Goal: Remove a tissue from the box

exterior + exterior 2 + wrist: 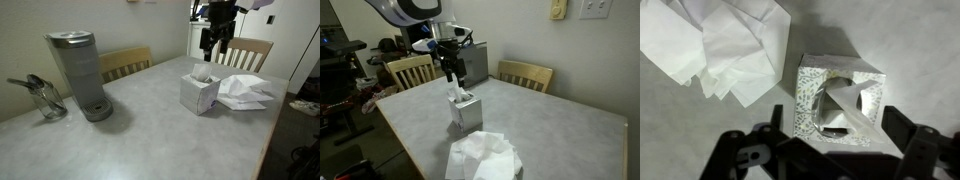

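The top of the tissue (pixel 202 70) (pixel 855 108) sticks up clear of the box, so my gripper lowers over the oval slot and closes on it next.
A square patterned tissue box (pixel 199 93) stands on the table, with a white tissue (pixel 201 71) sticking up from its top opening. It shows in both exterior views (pixel 466 110) and in the wrist view (pixel 838 97), where the tissue (pixel 845 100) rises from the oval slot. My gripper (pixel 212 45) hangs above the box, open and empty, with its dark fingers spread on either side of the box in the wrist view (pixel 830 135). In an exterior view the gripper (pixel 453 75) is just above the tissue tip.
A pile of loose white tissues (pixel 245 91) lies beside the box, also seen in the wrist view (pixel 720 45). A grey coffee maker (pixel 80 75) and a glass jar (pixel 45 100) stand on the table's far side. Wooden chairs (pixel 525 74) stand around the table (pixel 150 135).
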### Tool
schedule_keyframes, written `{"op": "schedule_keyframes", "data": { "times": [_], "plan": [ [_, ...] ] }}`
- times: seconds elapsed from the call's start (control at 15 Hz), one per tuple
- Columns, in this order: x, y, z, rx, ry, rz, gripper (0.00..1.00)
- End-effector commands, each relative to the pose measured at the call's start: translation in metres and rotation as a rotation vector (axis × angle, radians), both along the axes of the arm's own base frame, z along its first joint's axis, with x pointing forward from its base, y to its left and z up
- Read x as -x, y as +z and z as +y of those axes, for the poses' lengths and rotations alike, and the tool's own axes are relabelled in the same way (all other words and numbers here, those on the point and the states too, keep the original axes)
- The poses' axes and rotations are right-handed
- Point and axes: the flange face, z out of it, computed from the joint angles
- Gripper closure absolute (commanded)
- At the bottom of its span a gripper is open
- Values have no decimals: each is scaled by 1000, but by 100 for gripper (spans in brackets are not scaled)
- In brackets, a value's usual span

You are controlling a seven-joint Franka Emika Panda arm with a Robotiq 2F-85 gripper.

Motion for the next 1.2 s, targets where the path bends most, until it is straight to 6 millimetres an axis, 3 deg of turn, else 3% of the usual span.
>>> {"op": "schedule_keyframes", "data": {
  "times": [0.0, 0.2, 0.47, 0.53, 0.6, 1.13],
  "plan": [
    [-14, -18, 17, -1, 4, 7, 0],
    [-24, -24, 24, 14, 50, 14, 0],
    [-32, -26, 16, 38, 56, 13, 0],
    [-33, -26, 13, 40, 54, 10, 8],
    [-33, -26, 11, 38, 52, 8, 26],
    [-33, -31, 14, 13, 51, 3, 83]
  ]
}}
